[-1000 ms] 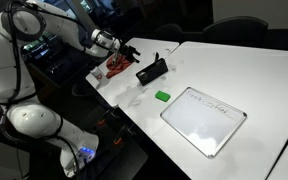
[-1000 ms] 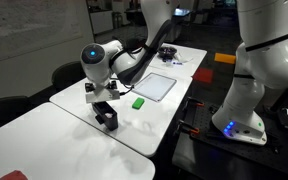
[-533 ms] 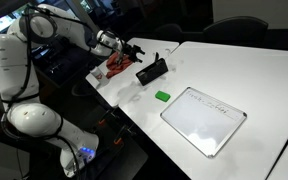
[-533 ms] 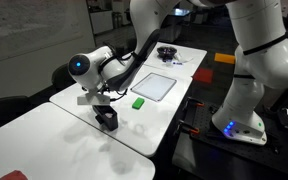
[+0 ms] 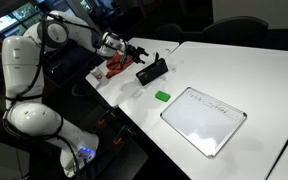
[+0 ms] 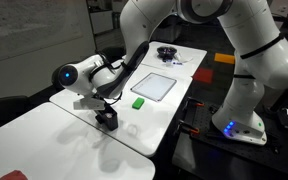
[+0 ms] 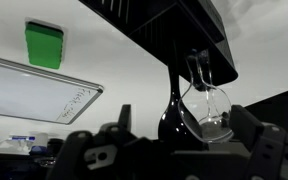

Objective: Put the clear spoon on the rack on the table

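Note:
The gripper needs to move closer to the black rack (image 5: 151, 70) next, so that its open fingers slide farther over the clear spoon's bowl.
The black rack (image 5: 151, 70) stands near the table's (image 5: 244, 75) edge; it also shows in an exterior view (image 6: 106, 117). In the wrist view the rack (image 7: 174, 25) fills the top. The clear spoon (image 7: 209, 105) hangs from it with its bowl toward the camera, beside a black spoon (image 7: 172, 115). My gripper (image 7: 181, 138) is open, with one finger on each side of the two spoon bowls and not touching them. In both exterior views the gripper (image 5: 134, 50) (image 6: 96, 98) hovers close beside the rack.
A green block (image 5: 162, 96) (image 6: 139, 102) (image 7: 44, 45) and a flat white board (image 5: 204, 118) (image 6: 156, 86) (image 7: 34, 95) lie beyond the rack. A red-brown heap (image 5: 116, 66) sits by the table corner. A dark bowl (image 6: 166, 52) is at the far end.
The arm has swung, its elbow and wrist shifting sideways, and the gripper has come slightly closer to the rack. The rack, spoons, block and board have not moved.

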You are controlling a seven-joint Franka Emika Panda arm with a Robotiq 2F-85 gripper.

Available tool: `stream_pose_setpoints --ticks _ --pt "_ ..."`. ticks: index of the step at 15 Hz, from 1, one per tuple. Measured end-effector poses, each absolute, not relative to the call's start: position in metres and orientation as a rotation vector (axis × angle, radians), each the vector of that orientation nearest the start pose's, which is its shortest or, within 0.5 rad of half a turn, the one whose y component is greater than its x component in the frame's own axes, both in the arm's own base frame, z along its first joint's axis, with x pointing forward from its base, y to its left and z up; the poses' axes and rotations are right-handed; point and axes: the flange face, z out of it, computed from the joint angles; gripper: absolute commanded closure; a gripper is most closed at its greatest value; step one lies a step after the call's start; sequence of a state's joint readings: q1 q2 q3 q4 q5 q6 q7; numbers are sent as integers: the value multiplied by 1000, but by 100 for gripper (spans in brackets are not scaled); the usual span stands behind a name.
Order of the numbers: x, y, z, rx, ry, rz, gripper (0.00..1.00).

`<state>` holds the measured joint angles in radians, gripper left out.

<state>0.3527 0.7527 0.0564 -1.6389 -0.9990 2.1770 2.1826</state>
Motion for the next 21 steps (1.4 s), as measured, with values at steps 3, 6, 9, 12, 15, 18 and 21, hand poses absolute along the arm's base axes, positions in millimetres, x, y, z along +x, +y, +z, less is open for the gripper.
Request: stream_pose_setpoints --ticks 3,6,9,12,15,18,21 --pt "638 233 173 -2903 1684 -1063 0" --pt "642 230 176 -2959 1636 -1031 0" --pt "645 227 169 -2998 1607 -1021 0" --pt "649 224 154 -3014 1610 -1017 0" --pt "653 223 140 -3022 1614 -1014 0" --pt "657 224 131 -3021 1615 -1016 2" --pt "660 226 128 -3015 1617 -1020 8"
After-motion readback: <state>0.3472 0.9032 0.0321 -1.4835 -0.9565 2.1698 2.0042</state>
